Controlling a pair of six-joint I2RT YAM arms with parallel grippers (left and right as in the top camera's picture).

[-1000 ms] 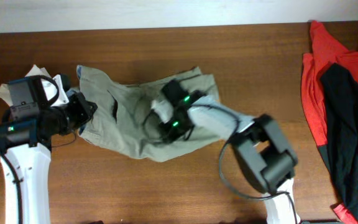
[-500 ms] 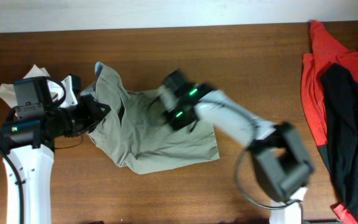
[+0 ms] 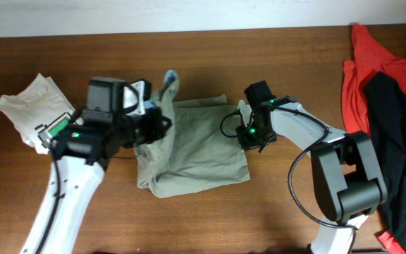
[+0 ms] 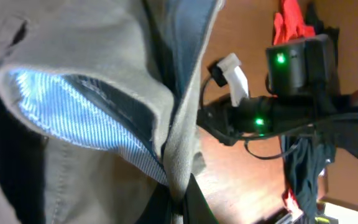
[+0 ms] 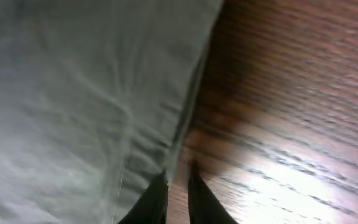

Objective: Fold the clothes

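Note:
The left gripper will next lower toward the garment's side near the right gripper and release the fold of cloth, since that fold is still held up above the table.
The clothes, a khaki garment point(image 3: 196, 152), lie bunched in the table's middle. One part is lifted into a peak point(image 3: 169, 81). My left gripper point(image 3: 155, 128) is at the garment's left side. The left wrist view shows its fingers point(image 4: 180, 208) shut on a fold of khaki cloth point(image 4: 104, 56) with striped blue lining point(image 4: 86, 118). My right gripper point(image 3: 247, 134) is low at the garment's right edge. In the right wrist view its fingers point(image 5: 178, 190) are almost together over the hem point(image 5: 73, 93) and bare wood, with nothing clearly gripped.
A small white T-shirt point(image 3: 30, 109) lies at the far left. A red garment point(image 3: 365, 77) and a black garment point(image 3: 400, 148) lie piled at the right edge. The wooden table point(image 3: 294, 63) ends at a white wall behind.
My left gripper has carried its part of the garment rightward, over the rest. My right gripper has slid from the garment's middle to its right edge. The garment is now more compact.

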